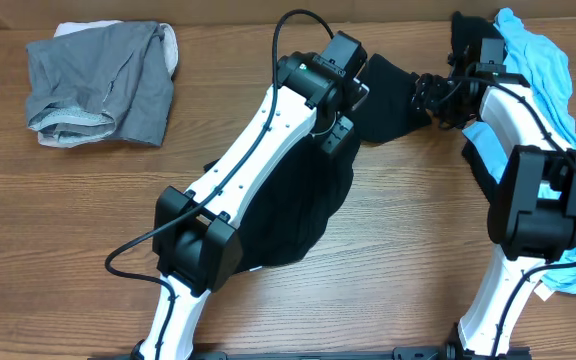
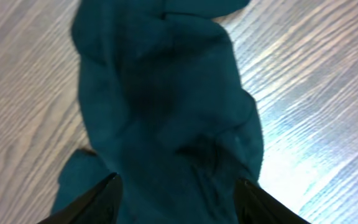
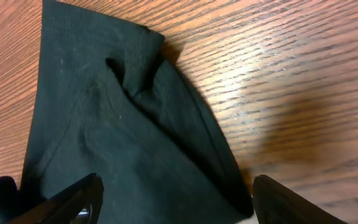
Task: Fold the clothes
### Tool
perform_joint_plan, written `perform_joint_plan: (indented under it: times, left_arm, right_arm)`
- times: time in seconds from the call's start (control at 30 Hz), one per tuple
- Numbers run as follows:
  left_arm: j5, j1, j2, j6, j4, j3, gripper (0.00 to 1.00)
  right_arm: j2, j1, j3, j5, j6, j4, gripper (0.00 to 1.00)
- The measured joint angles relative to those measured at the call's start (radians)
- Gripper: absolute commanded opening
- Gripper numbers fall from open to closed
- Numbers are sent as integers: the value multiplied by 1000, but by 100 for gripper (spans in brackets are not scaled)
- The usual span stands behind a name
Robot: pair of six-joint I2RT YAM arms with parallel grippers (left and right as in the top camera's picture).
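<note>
My left gripper moves down onto the bunched middle of the black T-shirt (image 1: 303,215) next.
The black T-shirt (image 1: 303,215) lies crumpled in the middle of the table, with one end reaching up and right towards both grippers. My left gripper (image 1: 356,100) hangs over that upper end. In the left wrist view the left gripper (image 2: 178,179) stands open, and the dark cloth (image 2: 166,93) lies bunched beneath and beyond its fingers. My right gripper (image 1: 423,95) points left at the same end. In the right wrist view the right gripper (image 3: 178,179) is open over a flat, folded corner of the black cloth (image 3: 123,137), with nothing pinched.
A grey garment (image 1: 103,85) lies heaped at the back left. A light-blue garment (image 1: 543,75) runs along the right edge under my right arm, with a dark piece (image 1: 463,30) at its top. Bare wood table (image 1: 58,230) shows at the front left.
</note>
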Motion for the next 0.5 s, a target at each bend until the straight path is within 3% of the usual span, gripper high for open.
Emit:
perform_joint_plan:
  times: [0.33,0.5]
  left_arm:
    - [28,0,124,-10,21,0,56]
    - [28,3,152,-13,53,-1,47]
  right_arm:
    - [45,2,2,1,8,11,78]
    - [46,2,2,2,7,12,66]
